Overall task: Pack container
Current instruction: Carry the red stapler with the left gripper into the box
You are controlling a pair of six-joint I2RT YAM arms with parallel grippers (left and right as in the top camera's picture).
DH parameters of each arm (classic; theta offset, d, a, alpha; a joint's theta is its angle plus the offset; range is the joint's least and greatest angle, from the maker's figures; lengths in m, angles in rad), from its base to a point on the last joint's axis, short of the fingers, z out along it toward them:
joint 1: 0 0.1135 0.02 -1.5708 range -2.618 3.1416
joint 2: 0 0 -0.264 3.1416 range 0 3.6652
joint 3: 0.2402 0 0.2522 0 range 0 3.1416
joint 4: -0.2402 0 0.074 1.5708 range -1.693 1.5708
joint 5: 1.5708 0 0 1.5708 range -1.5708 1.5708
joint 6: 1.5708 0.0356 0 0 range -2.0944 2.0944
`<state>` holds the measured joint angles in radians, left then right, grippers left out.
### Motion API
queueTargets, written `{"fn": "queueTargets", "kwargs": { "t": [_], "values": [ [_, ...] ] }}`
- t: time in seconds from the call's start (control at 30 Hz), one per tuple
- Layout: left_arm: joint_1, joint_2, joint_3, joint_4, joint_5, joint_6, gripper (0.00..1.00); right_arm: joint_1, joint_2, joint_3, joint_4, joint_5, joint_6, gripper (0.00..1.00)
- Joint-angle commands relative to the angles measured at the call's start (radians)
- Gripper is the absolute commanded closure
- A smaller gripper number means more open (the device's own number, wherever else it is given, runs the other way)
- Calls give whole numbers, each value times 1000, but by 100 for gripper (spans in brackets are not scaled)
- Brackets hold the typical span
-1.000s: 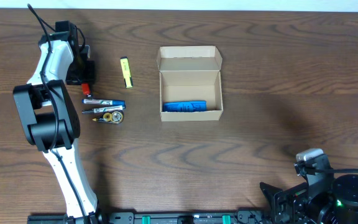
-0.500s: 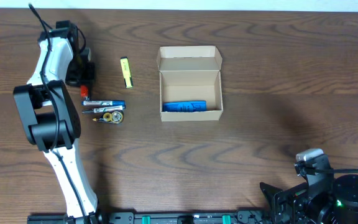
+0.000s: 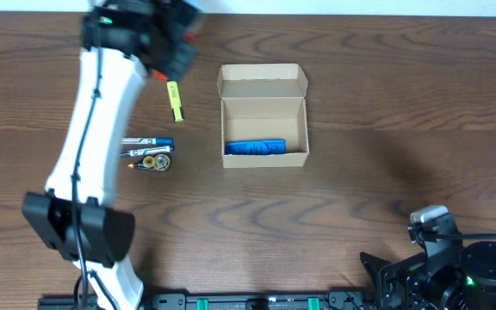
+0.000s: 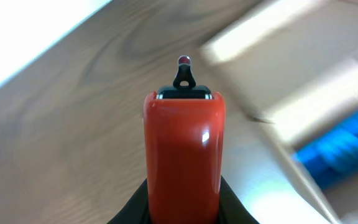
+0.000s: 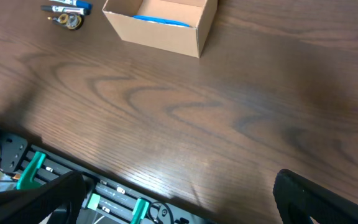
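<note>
My left gripper should next move over the box, to the right in the overhead view. Then it should go down and release the red stapler (image 4: 183,143) in the room beside the blue object.
The container (image 3: 263,158) is an open tan cardboard box at mid-table with its lid flap folded back; a blue object (image 3: 256,147) lies inside. It also shows blurred in the left wrist view (image 4: 303,93) and in the right wrist view (image 5: 166,34). My left gripper (image 3: 172,53) is raised above the table left of the box, shut on a red stapler (image 4: 183,143), whose tip shows in the overhead view (image 3: 158,76). My right gripper (image 5: 179,199) is open and empty, parked at the front right edge.
A yellow highlighter (image 3: 176,101) lies left of the box. Two pens (image 3: 145,142) and a small round gold item (image 3: 155,161) lie further front-left. The right arm's base (image 3: 455,258) sits at the front right corner.
My left arm has lifted off the table at the far left and swung right toward the box, carrying the red stapler. The right arm has not moved.
</note>
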<state>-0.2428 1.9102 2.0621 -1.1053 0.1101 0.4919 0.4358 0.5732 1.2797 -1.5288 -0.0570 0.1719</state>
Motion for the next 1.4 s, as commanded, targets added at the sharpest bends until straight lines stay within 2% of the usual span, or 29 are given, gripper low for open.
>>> {"fn": "queueTargets", "kwargs": {
  "t": [0.0, 0.17, 0.33, 0.6, 0.93, 1.37],
  "values": [
    [-126, -2, -2, -51, 22, 286, 95, -3, -1, 2, -2, -7, -9, 1],
    [-294, 11, -18, -136, 17, 557, 94, -3, -1, 2, -2, -7, -9, 1],
    [-370, 68, -18, -141, -32, 630, 94, -3, -1, 2, -2, -7, -9, 1],
    [-372, 200, -18, -138, -55, 667, 94, -3, -1, 2, -2, -7, -9, 1],
    [-372, 340, -18, -65, -221, 626, 94, -3, -1, 2, -2, -7, -9, 1],
    [-364, 391, -18, 14, -301, 607, 94, -3, -1, 2, -2, -7, -9, 1]
  ]
}}
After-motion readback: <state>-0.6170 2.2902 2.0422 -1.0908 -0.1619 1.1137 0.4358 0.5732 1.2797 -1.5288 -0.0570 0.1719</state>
